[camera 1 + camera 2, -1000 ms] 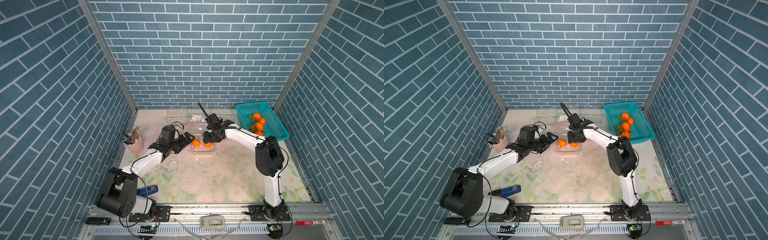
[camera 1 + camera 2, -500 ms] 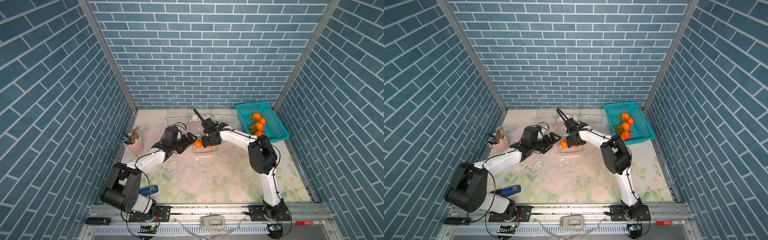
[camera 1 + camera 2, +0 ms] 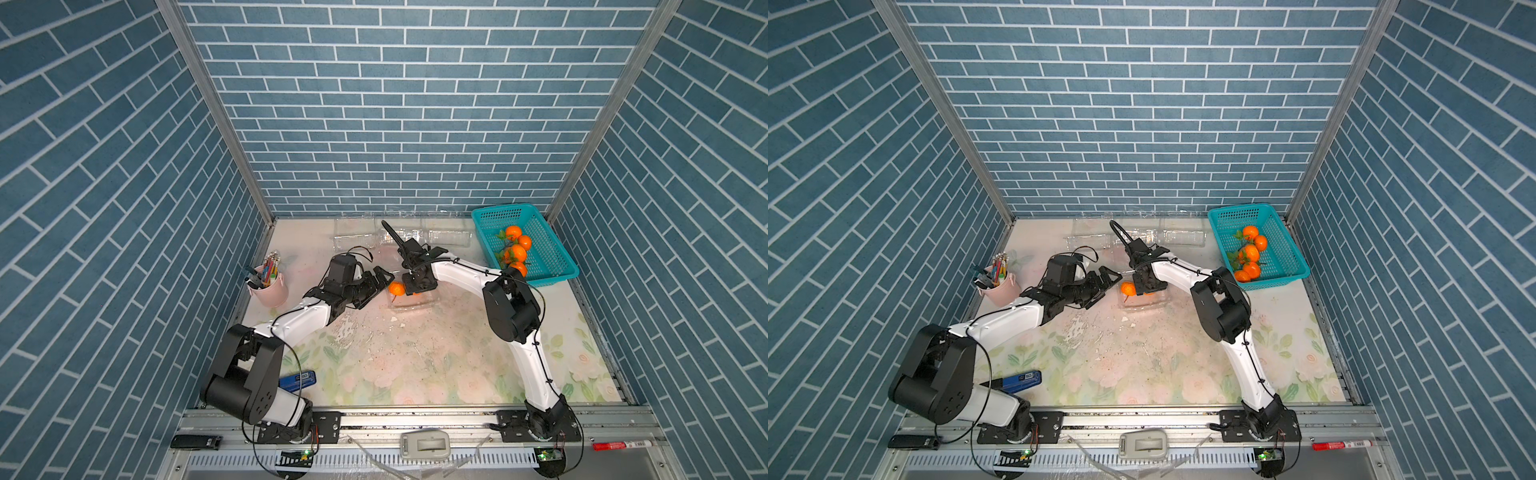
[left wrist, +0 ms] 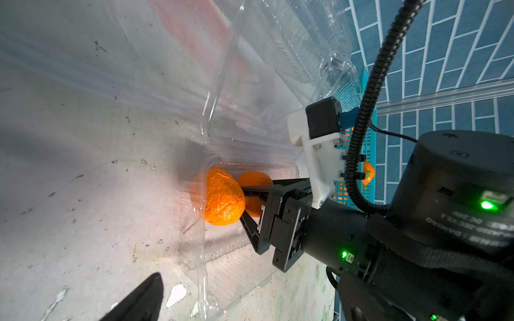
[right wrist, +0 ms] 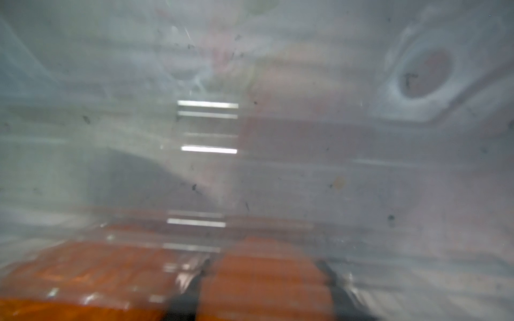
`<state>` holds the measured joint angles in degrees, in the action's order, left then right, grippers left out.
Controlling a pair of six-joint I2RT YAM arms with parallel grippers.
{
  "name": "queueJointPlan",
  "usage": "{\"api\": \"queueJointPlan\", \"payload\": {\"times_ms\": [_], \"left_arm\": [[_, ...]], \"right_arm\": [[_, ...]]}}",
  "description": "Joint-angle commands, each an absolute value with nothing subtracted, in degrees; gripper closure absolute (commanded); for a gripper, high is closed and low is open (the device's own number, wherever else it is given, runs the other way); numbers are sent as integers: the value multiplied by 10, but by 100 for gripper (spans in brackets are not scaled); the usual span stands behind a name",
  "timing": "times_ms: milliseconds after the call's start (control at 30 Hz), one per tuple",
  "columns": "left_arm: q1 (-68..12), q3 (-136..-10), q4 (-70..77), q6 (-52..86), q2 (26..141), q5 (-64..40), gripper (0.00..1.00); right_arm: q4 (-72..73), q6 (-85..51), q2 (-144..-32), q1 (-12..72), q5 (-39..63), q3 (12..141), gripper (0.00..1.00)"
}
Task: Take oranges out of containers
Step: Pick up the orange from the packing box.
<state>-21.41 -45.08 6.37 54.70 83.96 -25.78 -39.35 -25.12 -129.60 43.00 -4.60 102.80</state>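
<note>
The right gripper swings up from the box next and over the teal basket point(image 3: 521, 249), which stands outward across the tabletop. It releases the orange there, where others lie.
A clear container point(image 3: 412, 304) point(image 3: 1144, 305) lies open at mid-table, and its lid point(image 4: 222, 91) is folded back. Two oranges are in it. One orange point(image 3: 397, 288) point(image 3: 1128, 288) point(image 4: 222, 201) lies free on the left side. My right gripper point(image 3: 417, 286) point(image 3: 1148, 286) point(image 5: 261, 289) reaches down into the box. It is shut on the other orange point(image 4: 254, 180) point(image 5: 261, 278), with a dark finger on each side. My left gripper point(image 3: 380, 282) point(image 3: 1106, 282) stands open just left of the box, holding nothing. Both of its fingers point(image 4: 141, 297) show in the left wrist view.
A teal basket point(image 3: 552, 266) point(image 3: 1285, 266) at the back right holds several oranges point(image 3: 515, 252). Empty clear containers point(image 3: 357, 235) point(image 3: 446, 237) lie along the back wall. A pink pencil cup point(image 3: 270, 289) stands at the left, and a blue object point(image 3: 297, 380) lies near the front.
My right gripper has dropped into the container and is shut round the orange. The left arm has edged slightly towards the box.
</note>
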Motion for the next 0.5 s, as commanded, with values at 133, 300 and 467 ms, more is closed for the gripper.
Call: {"api": "queueJointPlan", "payload": {"times_ms": [133, 300, 467], "left_arm": [[-215, -459, 52, 531, 819, -247, 1], [-218, -460, 49, 529, 806, -243, 1], [-233, -493, 21, 517, 802, -231, 1]], "right_arm": [[-408, -248, -1263, 432, -58, 1035, 51], [-412, -250, -1217, 430, -55, 1036, 52], [-416, -255, -1175, 421, -45, 1045, 52]]}}
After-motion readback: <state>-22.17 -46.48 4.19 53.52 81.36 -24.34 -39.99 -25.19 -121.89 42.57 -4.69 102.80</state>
